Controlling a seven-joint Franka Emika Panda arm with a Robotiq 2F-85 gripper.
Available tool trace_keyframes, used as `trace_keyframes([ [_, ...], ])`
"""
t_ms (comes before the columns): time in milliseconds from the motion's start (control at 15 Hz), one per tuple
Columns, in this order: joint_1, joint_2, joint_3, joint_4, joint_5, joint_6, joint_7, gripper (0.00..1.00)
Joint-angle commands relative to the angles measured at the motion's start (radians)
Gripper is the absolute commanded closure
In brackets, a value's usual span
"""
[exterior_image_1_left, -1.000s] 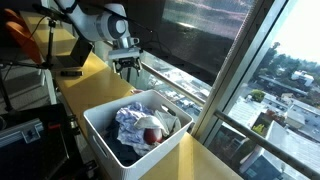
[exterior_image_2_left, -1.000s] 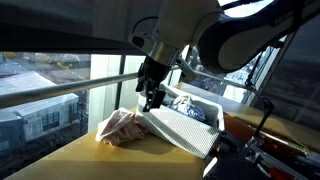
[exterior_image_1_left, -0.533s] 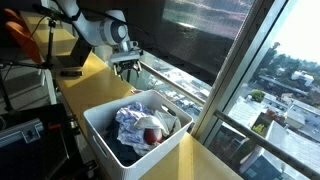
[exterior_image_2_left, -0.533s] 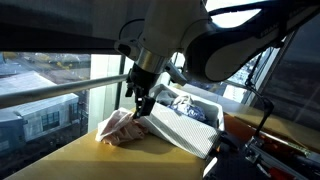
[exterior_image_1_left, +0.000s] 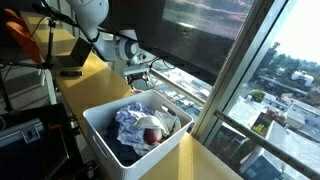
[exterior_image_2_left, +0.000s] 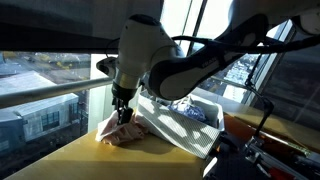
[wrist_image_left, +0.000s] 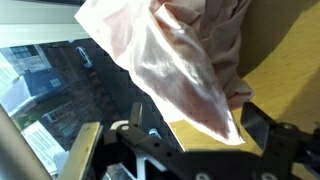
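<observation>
The tip of the pink cloth is still below the open fingers. Next I will move my gripper down onto the raised fold of the pink cloth and close there.
A crumpled pale pink cloth (exterior_image_2_left: 120, 130) lies on the wooden counter (exterior_image_2_left: 70, 160) right beside a white slatted basket (exterior_image_2_left: 185, 130). My gripper (exterior_image_2_left: 122, 112) hangs just above the cloth, jaws pointing down and open. In the wrist view the pink cloth (wrist_image_left: 170, 60) fills the upper middle, and its lower tip reaches between the two dark fingers of the gripper (wrist_image_left: 197, 118); nothing is gripped. The basket (exterior_image_1_left: 100, 130) holds a heap of mixed clothes (exterior_image_1_left: 140, 128), white, dark blue and red. From this side the gripper (exterior_image_1_left: 140, 80) stands just beyond the basket's far end.
The counter (exterior_image_1_left: 75, 90) runs along a large window with a metal rail (exterior_image_2_left: 50, 92) close behind the cloth. A dark device (exterior_image_1_left: 70, 65) sits at the counter's far end, with an orange object (exterior_image_1_left: 20, 40) behind it. City buildings lie far below outside.
The arm has swung away from over the basket's end and come down over the pink cloth. The jaws have stayed open. Cloth and basket have not moved.
</observation>
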Motion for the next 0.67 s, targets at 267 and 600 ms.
trace_keyframes([
  [267, 0.004, 0.172, -0.026, 0.212, 0.030, -0.116, -0.032, 0.00],
  [600, 0.000, 0.201, -0.027, 0.217, 0.031, -0.146, -0.024, 0.42],
])
